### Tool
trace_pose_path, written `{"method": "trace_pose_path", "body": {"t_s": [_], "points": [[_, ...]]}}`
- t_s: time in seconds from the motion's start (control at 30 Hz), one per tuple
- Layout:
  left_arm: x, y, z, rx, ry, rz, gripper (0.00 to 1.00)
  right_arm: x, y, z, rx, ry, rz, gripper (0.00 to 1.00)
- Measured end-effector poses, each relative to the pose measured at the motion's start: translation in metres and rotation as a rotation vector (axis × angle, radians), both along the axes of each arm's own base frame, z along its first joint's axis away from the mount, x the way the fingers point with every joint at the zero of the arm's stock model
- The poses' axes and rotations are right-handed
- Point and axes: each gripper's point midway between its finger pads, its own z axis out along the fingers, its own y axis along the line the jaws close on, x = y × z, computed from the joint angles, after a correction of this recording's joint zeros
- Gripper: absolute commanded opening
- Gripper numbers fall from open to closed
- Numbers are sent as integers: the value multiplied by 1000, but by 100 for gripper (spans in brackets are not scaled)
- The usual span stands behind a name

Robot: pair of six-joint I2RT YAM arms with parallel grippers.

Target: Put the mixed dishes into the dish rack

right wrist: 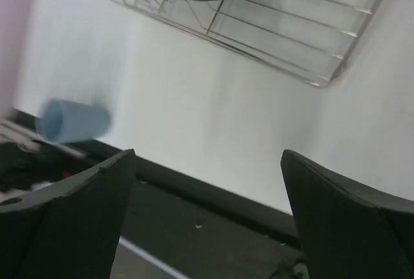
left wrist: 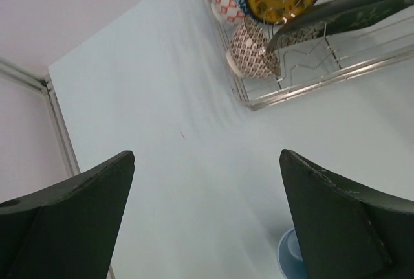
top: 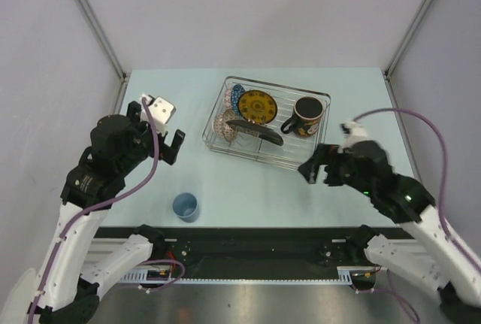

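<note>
The light-blue cup [top: 185, 207] is standing outside the rack, so my right gripper needs to go to the left in the top view and down onto the cup's rim on the rack side.
The silver wire dish rack [top: 279, 87] stands mid-table. In it are the yellow round plate [top: 258, 105], the blue bowl [top: 237, 97], the pinkish bowl [top: 225, 123], the dark square plate [top: 255, 131] and the black mug [top: 307, 116]. The light-blue cup [top: 185, 207] stands alone near the front edge. My left gripper [top: 155, 127] is open and empty, left of the rack. In its wrist view [left wrist: 207, 155] the cup [left wrist: 288, 253] peeks out beside the right finger. My right gripper [top: 319, 172] is open and empty, just in front of the rack's right end [right wrist: 207, 153].
A black rail [top: 255, 237] runs along the table's near edge. Metal frame posts [top: 94, 19] rise at the back corners, with grey walls on both sides. In the right wrist view the cup [right wrist: 71, 121] appears at left, and the rack [right wrist: 291, 39] at top.
</note>
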Motion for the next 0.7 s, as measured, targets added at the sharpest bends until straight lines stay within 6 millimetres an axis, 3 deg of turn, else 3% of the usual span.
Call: {"method": "trace_pose_path", "body": {"t_s": [0.07,0.17,0.23,0.27,0.4,0.7], "points": [[-3,7,-11,3,23,19,100,-5,43,-9,-111,-2,149,100],[-7,25,-22,9,51,71,100,-19,141,-7,-237,-54,392,100],[-9,37,-23,8,59,109,100,-14,187,-13,-257,-80,439,100],[-10,43,-23,6,59,127,100,-11,200,-21,-270,-83,449,100],[-18,63,-27,2,74,183,100,-8,220,-50,-331,-71,481,100],[-32,76,-42,-1,107,215,100,-23,271,-70,-347,-68,603,100]]}}
